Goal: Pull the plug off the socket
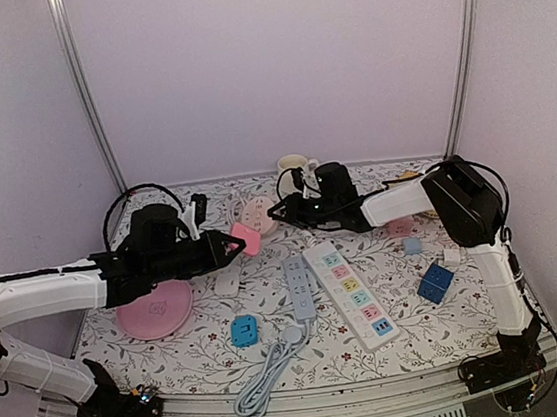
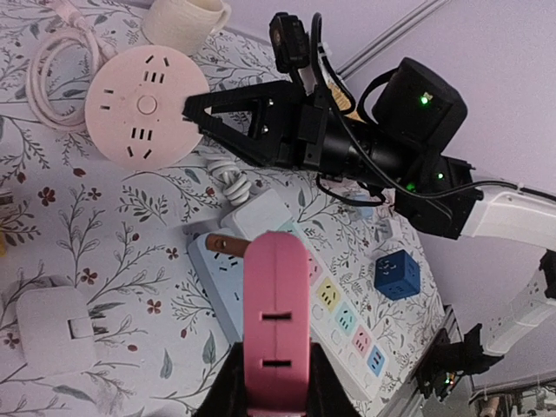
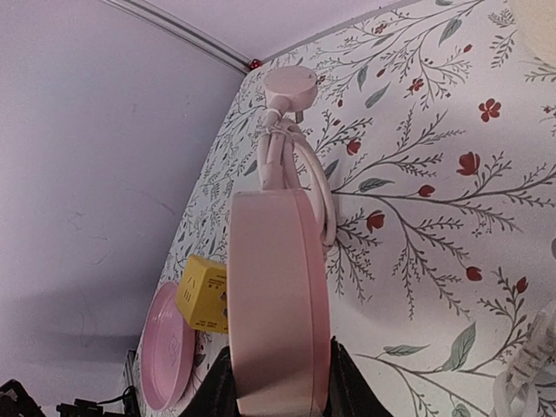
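The left gripper will go down to the open tabletop point(image 2: 117, 269) between the white adapter and the pale blue strip and release the plug, since the plug's prong is clear of the socket.
My left gripper point(image 1: 234, 244) is shut on a pink plug adapter point(image 1: 246, 239). In the left wrist view the adapter point(image 2: 276, 317) stands between the jaws with a copper prong point(image 2: 222, 243) showing at its far end, held apart from the round pink socket point(image 2: 141, 104). My right gripper point(image 1: 277, 209) is shut on that socket's rim point(image 1: 257, 214). In the right wrist view the socket point(image 3: 278, 304) shows edge-on between the jaws, with its white cord point(image 3: 287, 161) coiled behind it.
A white strip with coloured outlets point(image 1: 351, 293) and a pale blue strip point(image 1: 299, 287) lie mid-table. Also on the table: a pink plate point(image 1: 156, 309), a cyan adapter point(image 1: 243, 329), a blue cube point(image 1: 435, 282), a white adapter point(image 2: 54, 326), a yellow cube point(image 3: 204, 294) and a cup point(image 1: 294, 164).
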Tool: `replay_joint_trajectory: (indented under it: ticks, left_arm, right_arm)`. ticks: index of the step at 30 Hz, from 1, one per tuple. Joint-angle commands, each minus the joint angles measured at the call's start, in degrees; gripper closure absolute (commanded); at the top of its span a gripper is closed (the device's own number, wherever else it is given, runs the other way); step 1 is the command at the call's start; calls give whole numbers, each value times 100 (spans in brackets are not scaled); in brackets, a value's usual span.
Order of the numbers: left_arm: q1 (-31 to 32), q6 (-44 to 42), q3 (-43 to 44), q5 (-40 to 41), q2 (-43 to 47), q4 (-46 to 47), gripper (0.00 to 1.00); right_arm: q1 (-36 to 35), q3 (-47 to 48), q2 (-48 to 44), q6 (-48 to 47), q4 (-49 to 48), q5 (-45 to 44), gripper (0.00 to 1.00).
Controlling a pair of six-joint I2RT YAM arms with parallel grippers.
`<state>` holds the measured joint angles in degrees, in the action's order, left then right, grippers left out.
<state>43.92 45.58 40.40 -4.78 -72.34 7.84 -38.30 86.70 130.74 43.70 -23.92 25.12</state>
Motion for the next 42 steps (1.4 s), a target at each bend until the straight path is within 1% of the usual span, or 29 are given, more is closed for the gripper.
replay_joint_trajectory:
  ticks: [1,3,5,6,8,11,13,16,20,25,30,35,37,39,42]
  left_arm:
    - [-89,-240,299,382,-265,-412,100]
    - [-99,-310,376,420,-404,-481,100]
    - [-113,-347,433,425,-539,-516,100]
    - [-123,-368,461,431,-603,-536,100]
    - [-137,-399,506,450,-705,-567,100]
    - [-176,-439,566,478,-811,-609,100]
    - [-199,-493,641,542,-885,-684,100]
    - [-230,-608,785,598,-1075,-786,100]
    - [-240,-879,1134,797,-1456,-1105,100]
    - [-223,-1215,1722,1263,-2041,-1632,98]
    - [-62,-1512,2384,1748,-2669,-2205,94]
    - [185,-1710,3061,2482,-3391,-2987,91]
    - [260,-1750,3224,2721,-3539,-3176,89]
    - [367,-1792,3351,2825,-3702,-3316,86]
    - [465,-1782,3547,2986,-3899,-3518,84]
  right_arm:
    - [23,659,436,-102,200,-157,95]
    - [24,837,623,-163,351,-169,91]
    - [25,918,678,-210,455,-217,83]
    - [25,964,691,-237,535,-249,75]
    - [35,1020,692,-324,679,-295,68]
    - [91,1025,621,-432,842,-279,50]
    - [107,1025,506,-536,1011,-334,36]
    - [112,1010,148,-791,1376,-540,20]
    - [113,751,-419,-1061,1652,-905,8]
    - [112,10,-1385,-1312,1752,-1321,0]
    - [139,-1092,-2570,-1572,1896,-1798,1]
    - [180,-2398,-3941,-1552,1897,-2172,1]
    - [183,-2876,-4446,-1526,1901,-2317,1]
    - [198,-3295,-4945,-1473,1906,-2398,1]
    - [200,-3776,-5529,-1420,1986,-2460,1]
